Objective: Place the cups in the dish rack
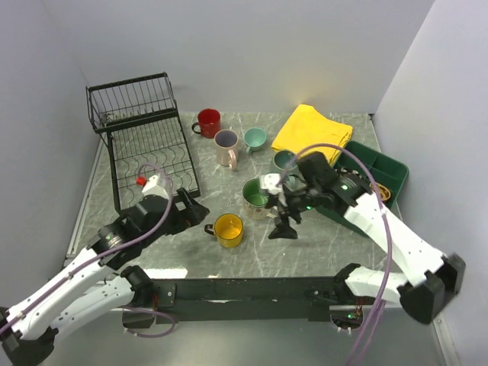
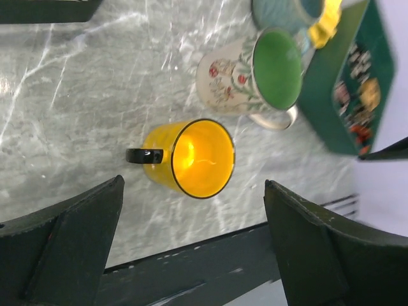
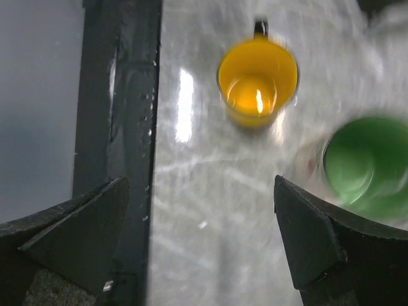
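Note:
The yellow cup's opening has room for a finger, so I will move my right gripper to the left in the top view and down onto the yellow cup's far rim [image 1: 228,216] [image 3: 296,71].
Black wire dish rack [image 1: 149,152] stands at the far left with no cup in it. On the table sit the red cup [image 1: 207,122], pinkish cup [image 1: 226,147], teal cup [image 1: 255,139], grey-green cup [image 1: 284,160] partly behind my right arm, cream cup with green inside [image 1: 257,194] and yellow cup [image 1: 228,229]. My left gripper [image 1: 194,210] is open, just left of the yellow cup [image 2: 191,158], holding nothing. My right gripper [image 1: 284,217] hangs open and holds nothing, right of the yellow cup [image 3: 257,80] and beside the cream cup [image 3: 366,166].
A folded yellow cloth [image 1: 311,131] lies at the back right. A green compartment tray [image 1: 381,171] sits along the right side under my right arm. The black mounting bar [image 1: 252,290] runs along the near edge. Grey walls close in on three sides.

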Controlling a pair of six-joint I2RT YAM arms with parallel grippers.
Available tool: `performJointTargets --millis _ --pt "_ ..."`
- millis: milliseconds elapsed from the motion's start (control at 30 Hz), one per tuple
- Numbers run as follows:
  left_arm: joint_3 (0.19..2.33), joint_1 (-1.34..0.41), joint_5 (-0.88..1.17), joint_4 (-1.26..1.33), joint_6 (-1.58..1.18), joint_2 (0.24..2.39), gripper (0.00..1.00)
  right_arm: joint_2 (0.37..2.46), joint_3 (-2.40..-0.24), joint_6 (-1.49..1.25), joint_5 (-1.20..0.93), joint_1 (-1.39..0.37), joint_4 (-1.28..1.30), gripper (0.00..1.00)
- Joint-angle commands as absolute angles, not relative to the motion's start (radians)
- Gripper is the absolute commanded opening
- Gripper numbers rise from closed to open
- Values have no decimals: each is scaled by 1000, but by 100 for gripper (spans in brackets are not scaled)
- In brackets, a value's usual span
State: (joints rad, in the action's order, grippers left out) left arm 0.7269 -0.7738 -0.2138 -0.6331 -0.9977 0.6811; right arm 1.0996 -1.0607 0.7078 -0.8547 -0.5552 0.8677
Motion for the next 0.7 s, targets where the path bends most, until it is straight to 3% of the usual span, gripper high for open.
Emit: performJointTargets --millis 0,333,667 --pt "689 -775 -290 -640 -1120 601 96 1271 -1254 844 -735 -704 871 100" --pt "693 -776 -330 -716 -1267 500 96 1710 -1616 876 -650 -822 923 92" --pt "660 -776 -333 -719 -1335 416 96 1871 -1612 851 -546 -847 914 82"
